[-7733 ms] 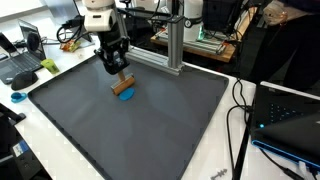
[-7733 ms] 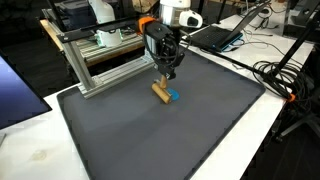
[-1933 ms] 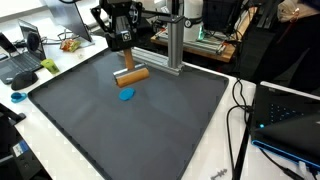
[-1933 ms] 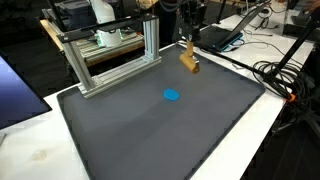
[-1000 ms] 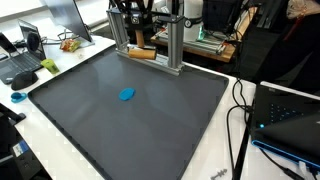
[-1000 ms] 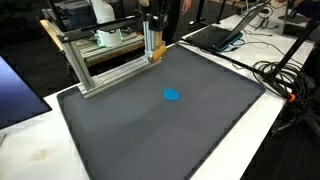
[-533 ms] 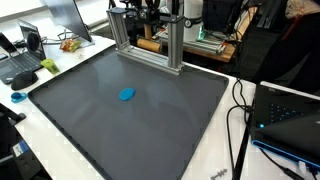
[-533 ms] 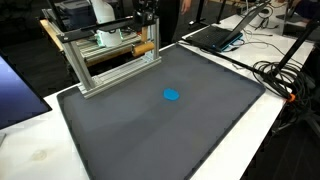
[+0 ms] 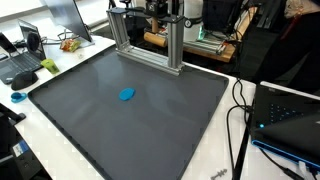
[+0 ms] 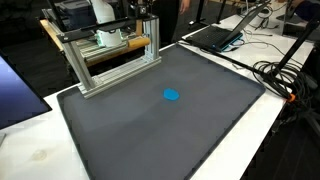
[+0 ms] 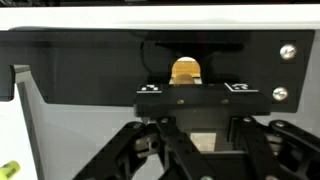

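The block in my gripper already has its rounded end over the black panel (image 11: 185,62). It needs to go slightly farther toward the white strip next before I open my gripper.
In the wrist view my gripper (image 11: 186,88) is shut on a light wooden block (image 11: 185,70), whose rounded end sticks out beyond the fingertips. It faces a black panel with screws. In both exterior views the gripper (image 9: 153,12) (image 10: 143,18) hangs behind the aluminium frame (image 9: 148,58) (image 10: 110,68) at the back of the mat and is partly hidden by the frame's posts. The block (image 10: 133,43) shows as an orange-brown bar inside the frame. A small blue disc (image 9: 126,95) (image 10: 172,96) lies alone on the dark grey mat (image 9: 130,130), far from the gripper.
Laptops (image 9: 22,62) (image 10: 215,35) sit beside the mat. Black cables (image 9: 240,110) (image 10: 285,85) run along one side. Equipment and boxes crowd the space behind the frame.
The gripper has carried the wooden block further back, from over the mat to behind and inside the frame. The blue disc has not moved.
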